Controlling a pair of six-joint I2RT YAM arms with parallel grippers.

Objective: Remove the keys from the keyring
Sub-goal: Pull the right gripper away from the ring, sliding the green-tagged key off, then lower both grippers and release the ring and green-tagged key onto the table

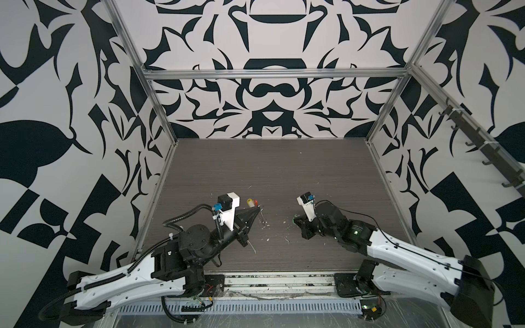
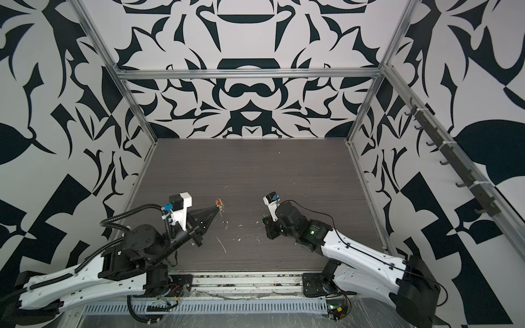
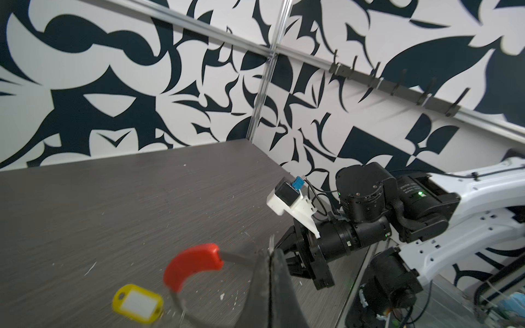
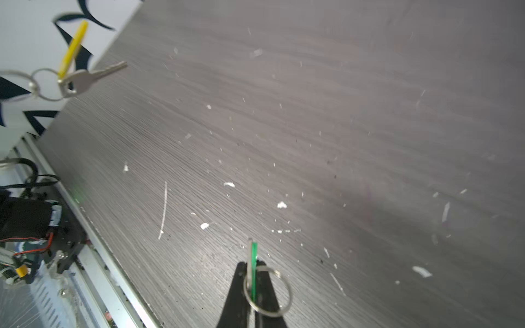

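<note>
My right gripper will next go down to the flecked tabletop below it and let go of the green-tagged key, whose split ring is apart from the hoop.
My left gripper [image 3: 271, 253] is shut on the thin grey wire of the keyring [image 3: 193, 264], next to its curved red sleeve, and holds the hoop above the table. In both top views this gripper [image 1: 259, 210] [image 2: 218, 209] points to the right, with the red sleeve [image 1: 256, 202] at its tip. A silver key [image 4: 91, 76] with a yellow tag [image 3: 137, 304] hangs from the hoop by a small split ring [image 4: 48, 83]. My right gripper [image 4: 251, 265] [image 1: 296, 223] is shut on a key with a green tag [image 4: 253, 269], whose split ring [image 4: 267, 292] loops free around the fingers, apart from the hoop.
White flecks of debris [image 4: 281, 204] lie scattered on the dark wood-grain table [image 1: 270, 170]. Patterned walls and metal frame posts [image 1: 164, 133] enclose it. A rail of hooks [image 1: 483, 147] runs along the right wall. Metal rails [image 1: 278, 284] border the table's front edge.
</note>
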